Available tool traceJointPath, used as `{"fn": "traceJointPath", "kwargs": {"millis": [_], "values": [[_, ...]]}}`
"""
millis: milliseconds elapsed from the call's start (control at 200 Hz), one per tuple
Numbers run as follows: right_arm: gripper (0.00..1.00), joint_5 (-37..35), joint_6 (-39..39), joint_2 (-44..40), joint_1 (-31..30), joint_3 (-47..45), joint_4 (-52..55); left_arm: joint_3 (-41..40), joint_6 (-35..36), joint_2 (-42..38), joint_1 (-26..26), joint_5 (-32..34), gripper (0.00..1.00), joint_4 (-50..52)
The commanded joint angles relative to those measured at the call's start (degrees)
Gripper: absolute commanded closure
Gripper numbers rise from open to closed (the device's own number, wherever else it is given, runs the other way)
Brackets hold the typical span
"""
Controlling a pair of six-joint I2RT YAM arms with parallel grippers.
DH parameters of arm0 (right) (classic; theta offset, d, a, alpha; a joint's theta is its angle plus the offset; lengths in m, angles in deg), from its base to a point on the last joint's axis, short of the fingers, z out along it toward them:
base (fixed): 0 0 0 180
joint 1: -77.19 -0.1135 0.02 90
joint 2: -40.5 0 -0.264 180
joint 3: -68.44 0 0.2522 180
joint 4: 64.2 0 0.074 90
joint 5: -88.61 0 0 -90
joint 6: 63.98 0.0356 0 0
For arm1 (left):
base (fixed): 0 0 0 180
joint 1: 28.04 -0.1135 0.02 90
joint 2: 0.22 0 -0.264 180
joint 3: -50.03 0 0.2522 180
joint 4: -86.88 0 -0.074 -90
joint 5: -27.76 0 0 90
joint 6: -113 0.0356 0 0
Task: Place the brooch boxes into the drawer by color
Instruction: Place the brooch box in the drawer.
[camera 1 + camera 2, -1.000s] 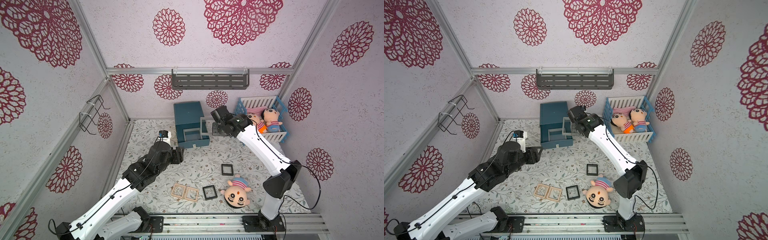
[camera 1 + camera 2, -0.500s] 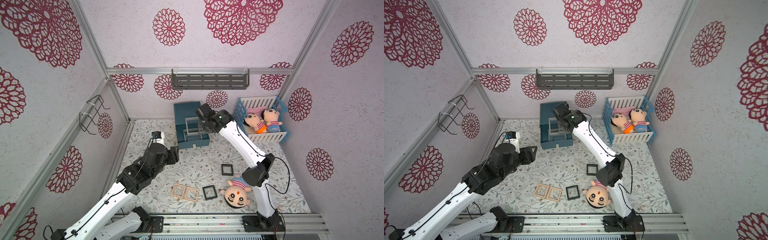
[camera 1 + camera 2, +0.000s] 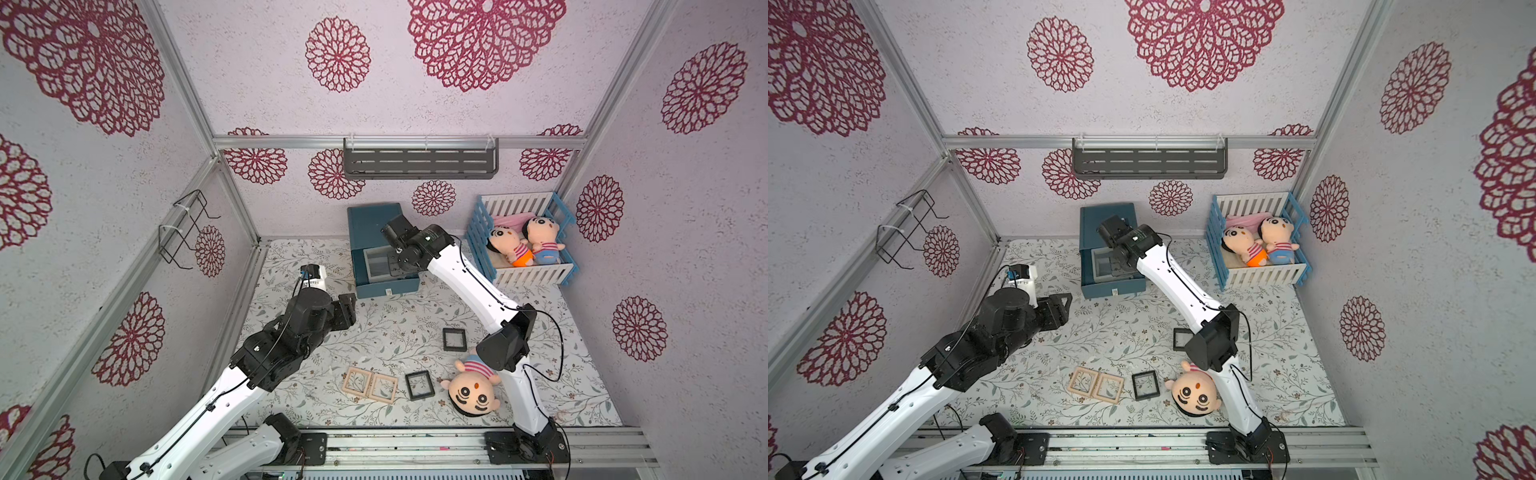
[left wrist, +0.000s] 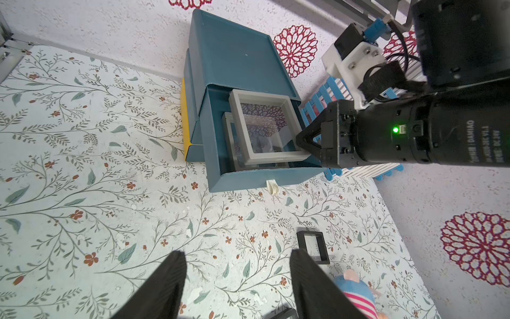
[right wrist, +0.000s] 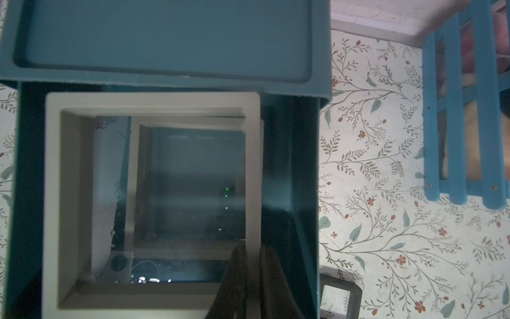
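Observation:
The second grey box (image 3: 380, 266) (image 5: 192, 186) matches in colour and lies below my right gripper in the drawer, so I need to lower the held rim on top of it and release it there.
The teal cabinet's drawer (image 3: 386, 286) (image 4: 248, 179) stands pulled out. My right gripper (image 5: 253, 251) (image 4: 306, 140) is shut on the side rim of a grey brooch box (image 5: 52, 193) (image 4: 276, 158), held flat over the drawer. A second grey box (image 5: 129, 179) (image 4: 227, 129) lies in the drawer beneath it. Two black boxes (image 3: 454, 339) (image 3: 419, 385) and two wood-coloured ones (image 3: 357, 381) (image 3: 384, 387) lie on the mat. My left gripper (image 4: 237, 254) (image 3: 349, 309) hangs open and holds nothing, over the mat left of the drawer's front.
A plush doll (image 3: 473, 392) lies by the right arm's base, next to a black box. A blue and white crib (image 3: 523, 274) with two dolls stands at the back right. A grey shelf (image 3: 419, 164) hangs on the back wall, a wire rack (image 3: 185, 228) on the left wall.
My right arm swung left from beside the cabinet to over the open drawer, carrying the grey box and laying it flat. The left arm drew back a little to the left.

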Motion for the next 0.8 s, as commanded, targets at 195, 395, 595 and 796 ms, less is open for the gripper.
{"fn": "traceJointPath", "kwargs": {"millis": [195,395,595,796], "values": [[1.0,1.74,-0.63,1.51,0.8,1.43,-2.31,-0.28,-0.14,-0.74,-0.51,0.31,0.33,0.58],[1.0,2.18,-0.63,2.07,1.2,1.34,-2.17,-0.39,-0.36,-0.91,-0.51,0.22,0.33,0.58],[1.0,2.18,-0.71,1.48,1.51,0.01,-2.42,-0.37,-0.44,-0.68,-0.51,0.18,0.33,0.16],[1.0,2.36,-0.45,0.55,1.95,-2.47,-3.73,-0.35,-0.44,-0.13,-0.51,-0.22,0.33,-0.48]]}}
